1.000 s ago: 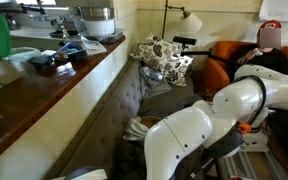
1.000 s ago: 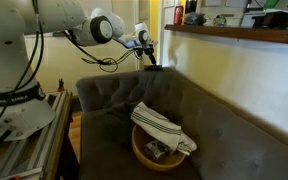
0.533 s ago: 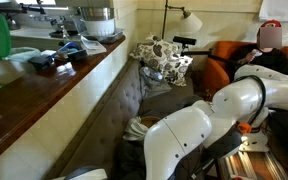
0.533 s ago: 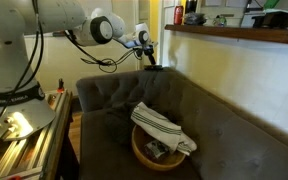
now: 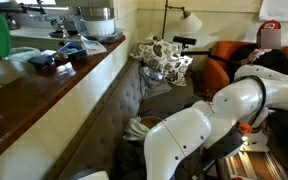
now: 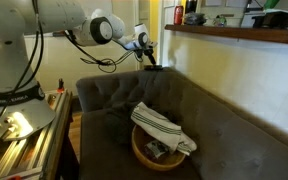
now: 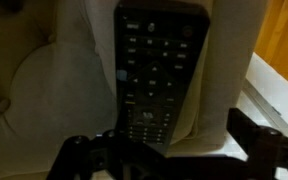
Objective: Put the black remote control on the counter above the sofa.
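The robot should next lower its gripper a little, with one finger beside each long edge of the remote, and then close it on the remote's near end (image 6: 153,67) (image 7: 147,126).
The black remote control (image 7: 159,70) fills the wrist view, buttons up, lying on the sofa's top edge. My gripper (image 7: 169,150) is open just above it, one finger (image 7: 254,135) to the right of the remote's near end and the other to its left. In an exterior view the gripper (image 6: 149,55) hangs over the far end of the grey-brown sofa (image 6: 224,130), with the remote a dark sliver (image 6: 156,68) right beneath it. The reddish-brown counter (image 5: 54,85) runs along above the sofa back (image 5: 124,95) and shows in both exterior views (image 6: 234,35).
A basket with a striped towel (image 6: 159,140) sits on the sofa seat. A patterned cushion (image 5: 164,55) lies at the sofa's far end, an orange armchair (image 5: 224,60) to the right of it. Some blue and dark objects, a pot (image 5: 96,20) and other items stand on the counter.
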